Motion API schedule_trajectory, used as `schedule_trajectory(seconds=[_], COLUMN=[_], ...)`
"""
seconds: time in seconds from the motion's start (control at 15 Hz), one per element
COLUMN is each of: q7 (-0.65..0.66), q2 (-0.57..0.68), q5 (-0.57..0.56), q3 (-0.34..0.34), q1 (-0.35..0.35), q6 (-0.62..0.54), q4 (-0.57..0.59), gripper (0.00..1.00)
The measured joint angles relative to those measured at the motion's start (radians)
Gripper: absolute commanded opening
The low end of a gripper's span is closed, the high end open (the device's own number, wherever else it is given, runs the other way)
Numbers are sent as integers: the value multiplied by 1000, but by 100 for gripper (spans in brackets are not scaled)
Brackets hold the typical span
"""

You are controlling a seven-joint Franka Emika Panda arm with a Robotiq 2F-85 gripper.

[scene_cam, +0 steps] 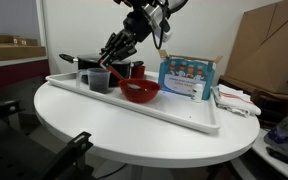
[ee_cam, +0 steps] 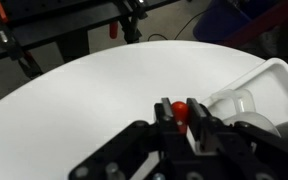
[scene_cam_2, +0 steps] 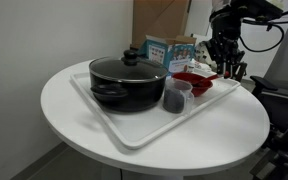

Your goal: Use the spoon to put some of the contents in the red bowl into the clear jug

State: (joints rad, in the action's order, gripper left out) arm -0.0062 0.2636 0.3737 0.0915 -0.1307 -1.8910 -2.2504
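Note:
The spoon already slants down to the red bowl [scene_cam: 139, 92] below my gripper, so I should next lower toward that bowl and release the spoon's red end.
The red bowl [scene_cam: 139, 92] [scene_cam_2: 192, 82] sits on a white tray [scene_cam: 174, 117] [scene_cam_2: 134, 130]. The clear jug [scene_cam: 97, 78] [scene_cam_2: 176, 97] stands next to it, between the bowl and a black lidded pot [scene_cam_2: 127, 82]. My gripper [scene_cam: 117, 47] [scene_cam_2: 226, 62] hangs tilted above the jug and the bowl. In the wrist view the gripper [ee_cam: 180, 112] is shut on the red end of the spoon [ee_cam: 180, 110]. The rest of the spoon is hidden behind the fingers. A pale see-through rim, seemingly the jug [ee_cam: 242, 104], shows just right of the fingers.
A blue printed box [scene_cam: 187, 78] [scene_cam_2: 162, 48] stands at the tray's far side. The tray lies on a round white table [scene_cam: 94, 125] [scene_cam_2: 64, 120]. Cardboard boxes [scene_cam: 269, 50] sit beyond the table, and a striped cloth lies on it beside the tray.

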Motion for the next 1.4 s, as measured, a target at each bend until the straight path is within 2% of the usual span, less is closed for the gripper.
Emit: schedule_trajectory(seconds=[0.8, 0.87, 1.0, 1.4], q7=[-12, -12, -12, -13], q2=[149, 155, 162, 167], q5=[0, 0, 0, 0], q3=[-14, -15, -15, -16], q1=[0, 0, -1, -1], q6=[2, 2, 2, 2], q4=[132, 135, 136, 130], gripper=[10, 45, 52, 94])
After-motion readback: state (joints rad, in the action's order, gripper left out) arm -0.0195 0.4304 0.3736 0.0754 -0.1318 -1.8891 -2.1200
